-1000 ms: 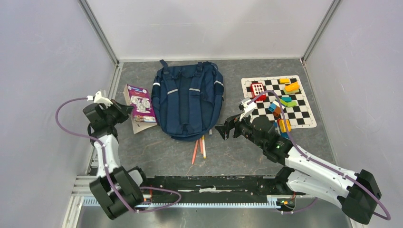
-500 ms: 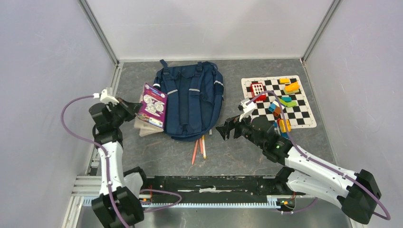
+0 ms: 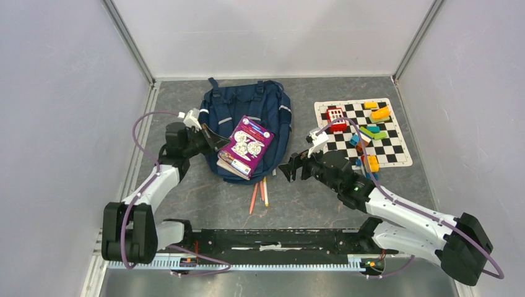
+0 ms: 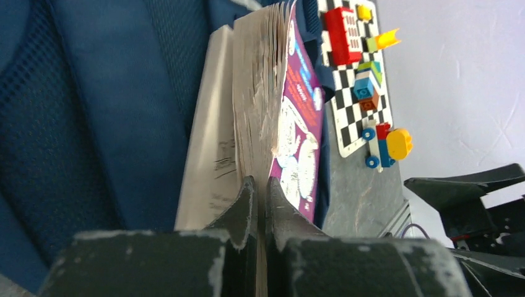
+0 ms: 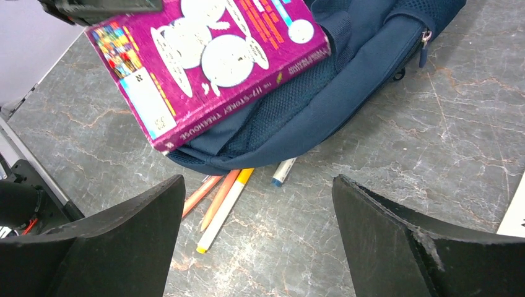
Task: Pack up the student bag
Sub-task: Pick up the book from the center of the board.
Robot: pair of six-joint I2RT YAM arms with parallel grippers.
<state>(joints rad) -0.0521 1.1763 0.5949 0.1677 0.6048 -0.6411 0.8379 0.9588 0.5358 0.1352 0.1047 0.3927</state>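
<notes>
I need to reach outward and to the left in the top view with my right gripper. The book's unheld spine (image 3: pixel 263 156) (image 5: pixel 247 101) is that way, and I need to close across it.
The navy-blue student bag (image 3: pixel 247 111) lies flat at the middle back of the table, straps up. My left gripper (image 3: pixel 213 141) is shut on a purple-covered book (image 3: pixel 246 143) and holds it over the bag's near part. In the left wrist view the fingers (image 4: pixel 247 198) clamp the book's page block (image 4: pixel 263 93), with the bag (image 4: pixel 93 111) beneath. My right gripper (image 3: pixel 290 168) is open and empty, just right of the bag's near edge. In the right wrist view it (image 5: pixel 257 204) hovers over the pens (image 5: pixel 223 201), and the book (image 5: pixel 204 55) and the bag (image 5: pixel 347 80) show.
Several pens and pencils (image 3: pixel 260 192) lie on the table at the bag's near edge, partly under it. A checkered mat (image 3: pixel 390 151) with several coloured toy bricks lies at the right. Grey walls close in the left, back and right.
My left arm has swung right and carried the book from the table left of the bag to over the bag's near part. The right gripper has barely moved.
</notes>
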